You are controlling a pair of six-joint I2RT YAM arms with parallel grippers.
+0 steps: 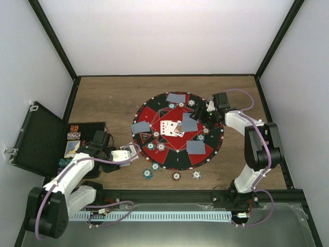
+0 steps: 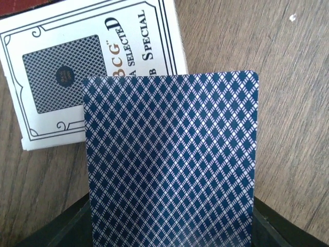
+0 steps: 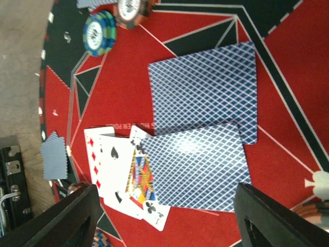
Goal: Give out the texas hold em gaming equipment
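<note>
Next, the left gripper draws back, lowers and releases the deck of cards on the clear wood below and back from it, beside the white card box.
My left gripper is shut on a deck of blue-backed playing cards and holds it flat above the wood, just in front of the white card box. My right gripper hovers open over the round red and black poker mat. In the right wrist view its fingers stand wide apart around a face-down card, which lies overlapping three face-up cards. Another face-down card lies beside it. Face-down cards and striped chips sit around the mat.
The black hinged case stands open at the left with chips in its tray. Several loose chips lie on the wood in front of the mat. Blue-green and orange chip stacks sit on the mat.
</note>
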